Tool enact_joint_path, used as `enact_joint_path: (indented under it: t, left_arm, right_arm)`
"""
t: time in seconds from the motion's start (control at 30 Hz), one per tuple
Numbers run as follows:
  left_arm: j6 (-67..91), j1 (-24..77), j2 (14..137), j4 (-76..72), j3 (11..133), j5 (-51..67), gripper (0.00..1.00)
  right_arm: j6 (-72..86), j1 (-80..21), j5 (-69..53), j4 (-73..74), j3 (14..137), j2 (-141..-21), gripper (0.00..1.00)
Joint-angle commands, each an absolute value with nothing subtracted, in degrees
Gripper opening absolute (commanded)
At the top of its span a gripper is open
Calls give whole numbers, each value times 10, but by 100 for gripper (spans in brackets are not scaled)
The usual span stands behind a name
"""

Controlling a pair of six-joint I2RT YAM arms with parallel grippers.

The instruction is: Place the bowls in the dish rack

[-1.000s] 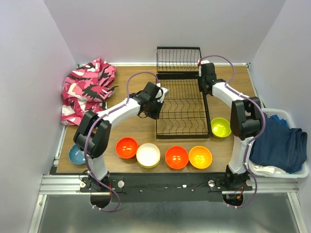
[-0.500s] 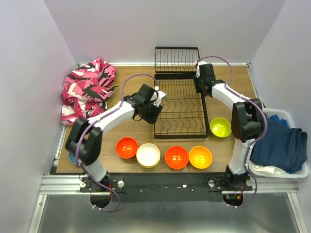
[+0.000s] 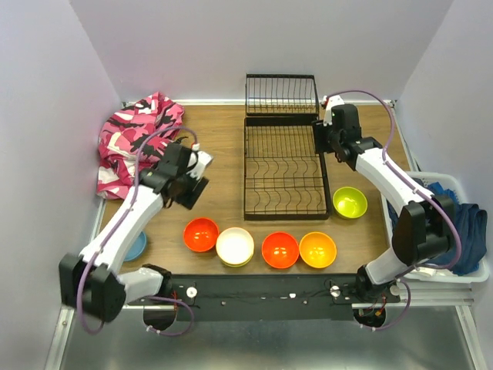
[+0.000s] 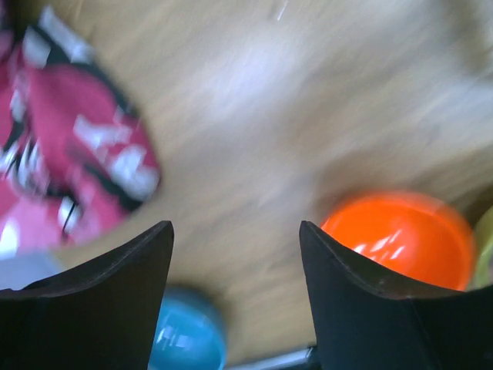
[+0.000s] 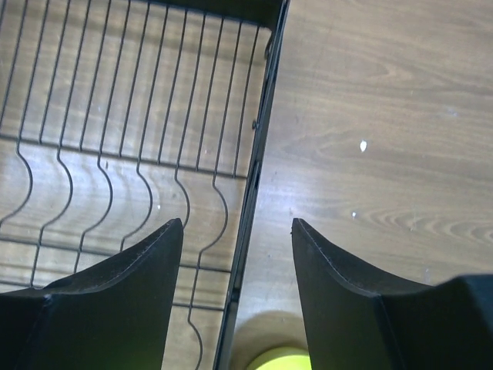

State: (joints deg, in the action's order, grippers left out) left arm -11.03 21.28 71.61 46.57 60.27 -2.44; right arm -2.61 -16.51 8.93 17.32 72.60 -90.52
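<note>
I should move my left gripper back and down onto the blue bowl's rim facing the red bowl [image 4: 397, 235]. That rim is below my gripper, to the left in the top view.
The black wire dish rack [image 3: 281, 166] lies mid-table with its flap [image 3: 281, 94] standing up at the far end; nothing sits in it. Red [image 3: 201, 234], cream-white [image 3: 235, 246], orange-red [image 3: 280, 250] and orange [image 3: 317, 249] bowls line the near edge. A lime green bowl [image 3: 350, 202] sits right of the rack, and a blue bowl [image 3: 137, 247] peeks from under the left arm. My left gripper [image 3: 187, 191] hangs open and empty over bare wood left of the rack, with the red bowl [image 4: 397, 235] and blue bowl [image 4: 185, 335] showing blurred beyond its fingers. My right gripper [image 5: 236, 231] is open above the rack's right rim [image 5: 258, 154].
A pink patterned cloth [image 3: 139, 142] is heaped at the far left. A white basket [image 3: 454, 270] of blue cloth sits off the table's right edge. Purple-grey walls close in the back and both sides.
Both grippers have opened. The left arm swung away from the rack's left side, leftward and toward the near edge. The right gripper stayed by the rack's far right corner.
</note>
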Motion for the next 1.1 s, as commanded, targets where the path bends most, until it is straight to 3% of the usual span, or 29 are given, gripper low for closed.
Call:
enact_joint_path:
  t: [0.0,0.07,0.37,0.47,0.83,1.07]
  left_arm:
    - [-192,169,578,636,551,-140,75]
    - [-189,154,544,658,516,-218,77]
    - [-203,67,487,821,481,-167,70]
    - [-203,40,500,795,468,-166,70]
    - [-221,5,605,643,425,-145,55]
    - [-235,5,639,576,394,-142,53]
  right_arm:
    - [-14,-163,76,209,708,-888,66]
    - [-8,-163,68,210,709,-888,66]
    - [25,-164,23,213,764,-918,67]
    - [33,-164,9,211,773,-927,67]
    - [31,-163,3,213,780,-936,66]
    - [18,-164,15,219,784,-932,66]
